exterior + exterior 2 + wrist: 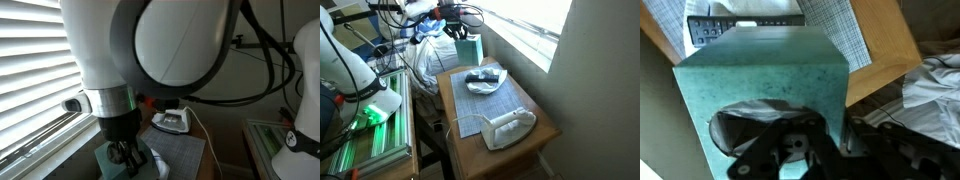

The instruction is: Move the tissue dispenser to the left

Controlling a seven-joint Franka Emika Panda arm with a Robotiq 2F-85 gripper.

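The bare table end is below my gripper and farther outward, so I will next move my gripper outward toward the blinds, then lower it and let go of the dispenser.
The tissue dispenser is a teal cube with clear plastic film in its top opening. In the wrist view it fills the frame under my gripper. One finger is inside the opening and the other is outside the box's side wall, closed on that wall. In both exterior views the dispenser is at one end of the wooden table by the window, with the gripper on top of it. The box is held up clear of the table.
A white-and-grey iron with a cord lies on the bare wood beside a grey mat. A white cloth holds dark flat items, including a remote. The wooden table has its edge close by, and the blinds are beside it. Crumpled cloth lies beyond the table.
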